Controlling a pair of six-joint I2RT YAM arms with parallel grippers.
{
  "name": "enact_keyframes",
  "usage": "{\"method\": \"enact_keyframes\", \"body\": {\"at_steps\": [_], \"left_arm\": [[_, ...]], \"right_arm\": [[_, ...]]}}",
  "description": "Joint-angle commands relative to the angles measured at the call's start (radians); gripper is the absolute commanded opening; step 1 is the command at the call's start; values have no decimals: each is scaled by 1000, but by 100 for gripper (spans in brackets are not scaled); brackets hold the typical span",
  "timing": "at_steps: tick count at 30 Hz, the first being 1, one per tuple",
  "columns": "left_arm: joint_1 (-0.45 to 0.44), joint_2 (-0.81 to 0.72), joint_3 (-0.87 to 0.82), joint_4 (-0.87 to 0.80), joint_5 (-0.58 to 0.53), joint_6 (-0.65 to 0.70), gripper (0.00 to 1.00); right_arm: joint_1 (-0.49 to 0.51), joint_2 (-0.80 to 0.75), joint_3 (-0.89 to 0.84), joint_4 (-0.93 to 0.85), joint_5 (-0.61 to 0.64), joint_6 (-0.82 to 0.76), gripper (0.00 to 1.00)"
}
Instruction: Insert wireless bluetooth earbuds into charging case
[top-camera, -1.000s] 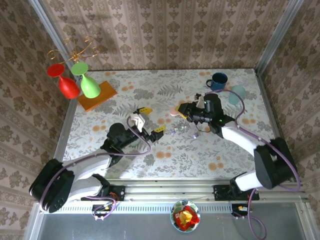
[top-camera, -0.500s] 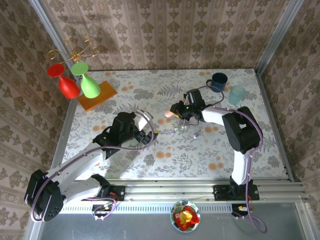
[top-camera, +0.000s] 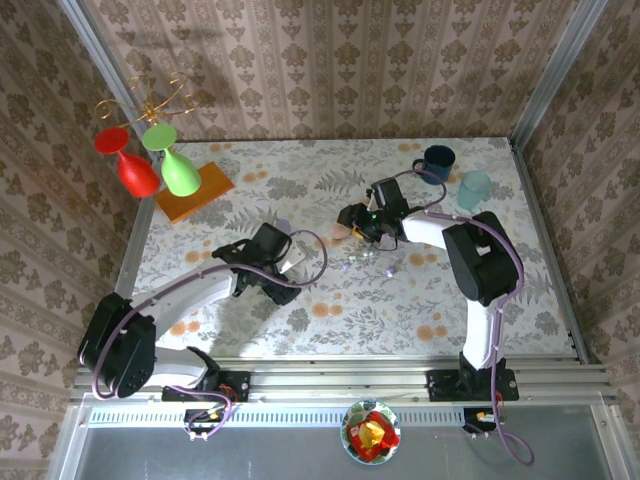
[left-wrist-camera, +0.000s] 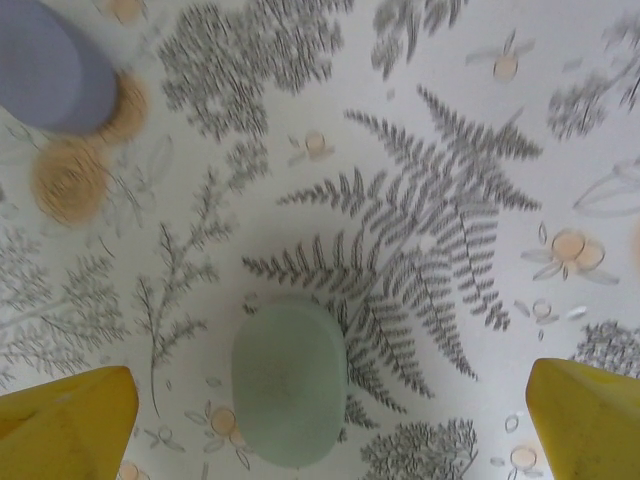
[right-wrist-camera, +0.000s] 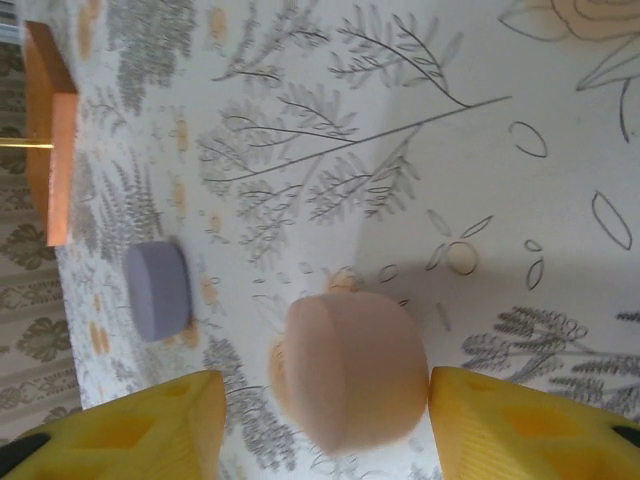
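Observation:
The left gripper goes down with fingers wide open around the long sides of the mint-green case (left-wrist-camera: 290, 380) next and closes. The case is below the gripper on the tabletop.
My right gripper (right-wrist-camera: 328, 400) stands open around a pink case (right-wrist-camera: 350, 365) lying on the table. Its right finger is against the case and its left finger (right-wrist-camera: 150, 425) is a little apart from it. From above, that gripper (top-camera: 355, 220) is beside the pink case (top-camera: 342, 229). My left gripper (left-wrist-camera: 328, 400) is wide open, looking straight down on a mint-green case (left-wrist-camera: 290, 380) that lies shut between its yellow fingers (left-wrist-camera: 65, 425). A lilac case (left-wrist-camera: 50, 65) lies farther off. Tiny glossy earbuds (top-camera: 366, 257) lie loose on the cloth between the two arms.
A dark blue mug (top-camera: 435, 162) and a pale teal cup (top-camera: 474, 188) stand at the back right. An orange block (top-camera: 195, 190) carrying a stand with red and green glasses is at the back left. Patterned walls enclose the table.
The right jaws have widened around the pink case. The left gripper has turned and come down over the mint-green case, staying wide open.

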Motion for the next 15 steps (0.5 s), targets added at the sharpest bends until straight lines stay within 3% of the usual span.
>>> {"method": "enact_keyframes", "body": {"at_steps": [1,15], "left_arm": [[18,19,50,-137,-21,19,100],[98,200,87,-171,-52,-19,74]], "right_arm": [[5,-104,-31,-19,-3,-48,59],[7,-294,-123,-48,-19,-93,61]]}}
